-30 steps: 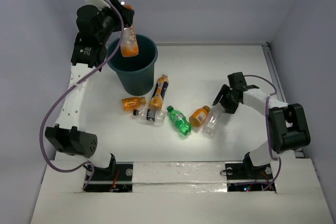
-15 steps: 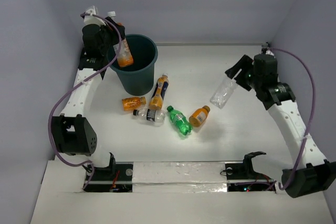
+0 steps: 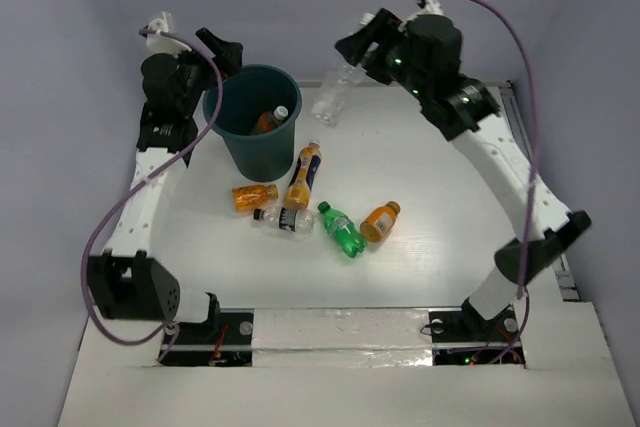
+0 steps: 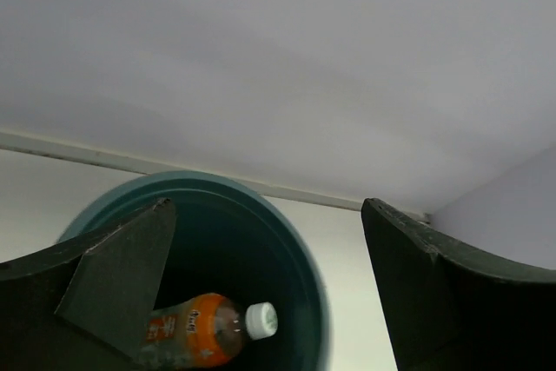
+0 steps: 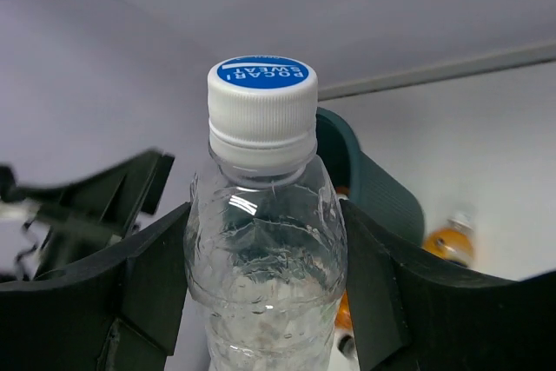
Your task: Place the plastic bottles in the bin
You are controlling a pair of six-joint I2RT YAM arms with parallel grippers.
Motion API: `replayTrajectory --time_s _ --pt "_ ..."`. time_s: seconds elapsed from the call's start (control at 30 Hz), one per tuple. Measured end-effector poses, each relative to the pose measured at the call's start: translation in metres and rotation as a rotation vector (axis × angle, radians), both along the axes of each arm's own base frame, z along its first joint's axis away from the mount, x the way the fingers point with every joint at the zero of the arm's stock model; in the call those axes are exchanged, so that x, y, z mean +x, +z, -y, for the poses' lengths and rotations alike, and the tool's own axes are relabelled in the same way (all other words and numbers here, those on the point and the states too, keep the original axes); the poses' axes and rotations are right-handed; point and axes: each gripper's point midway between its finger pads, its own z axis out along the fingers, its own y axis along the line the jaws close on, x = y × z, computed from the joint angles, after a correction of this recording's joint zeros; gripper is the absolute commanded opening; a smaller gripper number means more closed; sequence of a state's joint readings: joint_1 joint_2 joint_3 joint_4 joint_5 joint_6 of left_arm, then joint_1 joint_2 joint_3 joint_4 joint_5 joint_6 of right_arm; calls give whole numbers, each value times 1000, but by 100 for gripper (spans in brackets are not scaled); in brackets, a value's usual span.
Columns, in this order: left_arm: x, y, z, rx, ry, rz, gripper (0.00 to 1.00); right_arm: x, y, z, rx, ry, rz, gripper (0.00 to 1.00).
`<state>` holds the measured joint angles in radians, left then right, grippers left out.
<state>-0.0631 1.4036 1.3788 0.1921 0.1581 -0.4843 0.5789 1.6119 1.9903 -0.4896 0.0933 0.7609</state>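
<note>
The bin lies to the gripper's left in the top view, so next my right gripper needs to go sideways over the bin's opening (image 5: 334, 149) to release the clear bottle (image 5: 265, 249).
The dark teal bin (image 3: 252, 143) stands at the back left. An orange bottle with a white cap (image 3: 271, 119) lies inside it, and it also shows in the left wrist view (image 4: 201, 338). My left gripper (image 3: 218, 53) is open and empty above the bin's back left rim (image 4: 306, 258). My right gripper (image 3: 360, 51) is shut on a clear bottle with a white cap (image 3: 335, 94), held in the air just right of the bin. In the right wrist view the clear bottle (image 5: 265, 249) sits between my fingers (image 5: 389, 288), with the bin (image 5: 375, 190) behind it.
Several bottles lie on the table in front of the bin: a small orange one (image 3: 254, 195), a tall orange one (image 3: 303, 174), a clear dark-labelled one (image 3: 284, 219), a green one (image 3: 342, 231) and another orange one (image 3: 380, 220). Walls close in at the back and sides.
My left gripper let go of the orange bottle, which now lies in the bin. My right arm lifted the clear bottle from the table and carried it back and left to beside the bin.
</note>
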Motion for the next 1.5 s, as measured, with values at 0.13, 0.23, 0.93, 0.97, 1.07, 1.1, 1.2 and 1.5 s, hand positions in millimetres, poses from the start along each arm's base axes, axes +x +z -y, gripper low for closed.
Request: replayTrajectory --time_s 0.13,0.23,0.93,0.97,1.07,1.1,1.2,1.5 --pt "-51 36 4 -53 -34 74 68 33 -2 -54 -5 28 51 49" --pt "-97 52 8 -87 -68 120 46 55 -8 -87 -15 37 92 53" --pt "-182 -124 139 186 -406 -298 37 11 -13 -81 -146 81 187 5" --pt "-180 -138 143 219 -397 -330 39 -2 -10 -64 -138 70 194 5" --pt "-177 -189 162 321 -407 -458 50 -45 -9 -11 -110 31 220 5" --pt "-174 -204 163 351 -394 -493 53 -57 -17 4 -106 18 219 5" --pt "-166 -236 162 422 -349 -560 61 -89 -53 34 -110 5 185 5" --pt "-126 -271 174 553 -220 -604 70 -133 -156 77 -160 -24 16 25"
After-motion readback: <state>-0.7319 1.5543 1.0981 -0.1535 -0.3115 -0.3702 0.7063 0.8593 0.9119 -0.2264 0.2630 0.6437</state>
